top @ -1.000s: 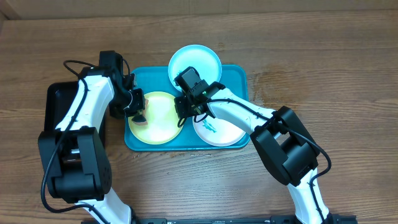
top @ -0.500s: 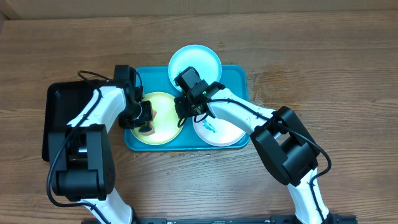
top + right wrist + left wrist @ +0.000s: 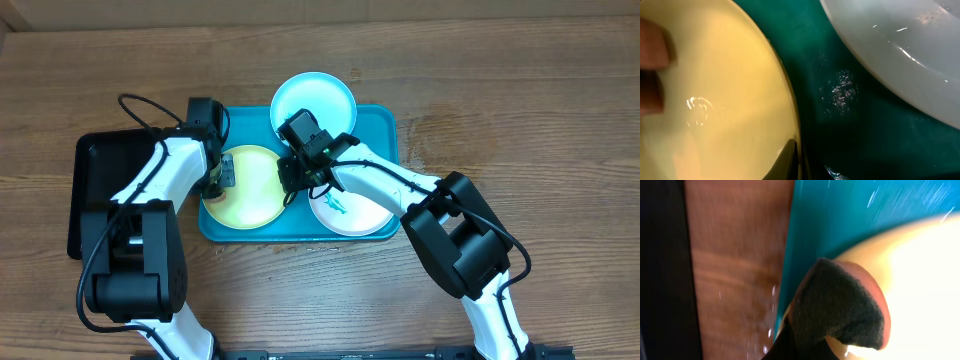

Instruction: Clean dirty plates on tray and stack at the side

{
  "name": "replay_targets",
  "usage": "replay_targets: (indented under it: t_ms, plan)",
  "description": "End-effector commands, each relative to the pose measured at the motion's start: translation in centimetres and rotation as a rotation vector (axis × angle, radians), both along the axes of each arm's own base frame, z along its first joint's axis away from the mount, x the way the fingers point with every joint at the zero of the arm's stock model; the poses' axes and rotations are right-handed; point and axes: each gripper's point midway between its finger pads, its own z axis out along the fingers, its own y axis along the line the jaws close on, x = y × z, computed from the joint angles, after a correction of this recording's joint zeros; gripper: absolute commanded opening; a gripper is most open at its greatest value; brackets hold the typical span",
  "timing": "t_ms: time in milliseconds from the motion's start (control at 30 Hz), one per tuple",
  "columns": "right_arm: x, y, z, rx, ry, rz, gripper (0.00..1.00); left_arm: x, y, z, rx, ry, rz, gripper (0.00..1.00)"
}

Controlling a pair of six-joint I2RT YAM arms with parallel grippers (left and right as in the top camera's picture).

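Note:
Bare wood table lies past the tray, to the right of my right gripper in the overhead view, so I will lift the plate across, lower and release it.
The teal tray (image 3: 385,125) holds three plates: light blue (image 3: 313,98) at the back, yellow-green (image 3: 252,190) at the left, and white (image 3: 362,212) at the right with a green-blue smear. My left gripper (image 3: 221,177) is shut on a dark sponge with an orange-red side (image 3: 840,307). It presses the sponge on the yellow-green plate's (image 3: 920,275) upper-left rim. My right gripper (image 3: 294,172) is shut on that plate's (image 3: 715,95) right rim, one finger (image 3: 791,159) over the edge.
A narrow black tray (image 3: 95,190) lies left of the teal tray and shows in the left wrist view (image 3: 660,255). Bare wood table (image 3: 500,110) lies to the right. A pale plate's rim (image 3: 900,45) lies close beside my right gripper.
My left gripper has lowered and turned, keeping the sponge at the yellow-green plate's left side. The right gripper has stayed on the plate's rim.

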Motion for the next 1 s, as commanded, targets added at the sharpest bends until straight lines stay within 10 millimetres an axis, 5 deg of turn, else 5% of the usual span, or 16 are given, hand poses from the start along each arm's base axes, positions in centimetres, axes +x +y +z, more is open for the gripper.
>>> replay_targets:
  t_ms: [0, 167, 333, 500, 667, 800, 967]
  plan:
    - [0.5, -1.9, -1.9, -0.073, 0.003, -0.019, 0.04, 4.3, 0.2, 2.4, -0.043, -0.143, 0.014, 0.04]
    - [0.6, -1.8, -1.9, -0.071, 0.000, -0.018, 0.04, 7.4, -5.2, 4.0, -0.344, -0.261, -0.101, 0.04]
    - [0.7, -1.6, -1.8, -0.067, -0.012, -0.007, 0.04, 8.7, -4.7, 8.4, -0.360, -0.310, -0.098, 0.04]
    - [1.1, -1.0, -0.7, -0.050, -0.055, 0.035, 0.04, 8.6, -0.8, 17.4, -0.333, -0.444, -0.039, 0.04]
    - [1.6, -0.5, 1.5, -0.026, -0.107, 0.061, 0.04, 4.5, 4.9, 25.1, -0.282, -0.586, 0.094, 0.04]
    - [2.3, -0.1, 4.2, -0.025, -0.199, 0.070, 0.04, 0.2, 8.3, 26.5, -0.252, -0.571, 0.208, 0.04]
    - [3.4, -0.3, 8.9, -0.119, -0.414, 0.121, 0.04, -1.7, 11.0, 25.8, -0.255, -0.544, 0.324, 0.04]
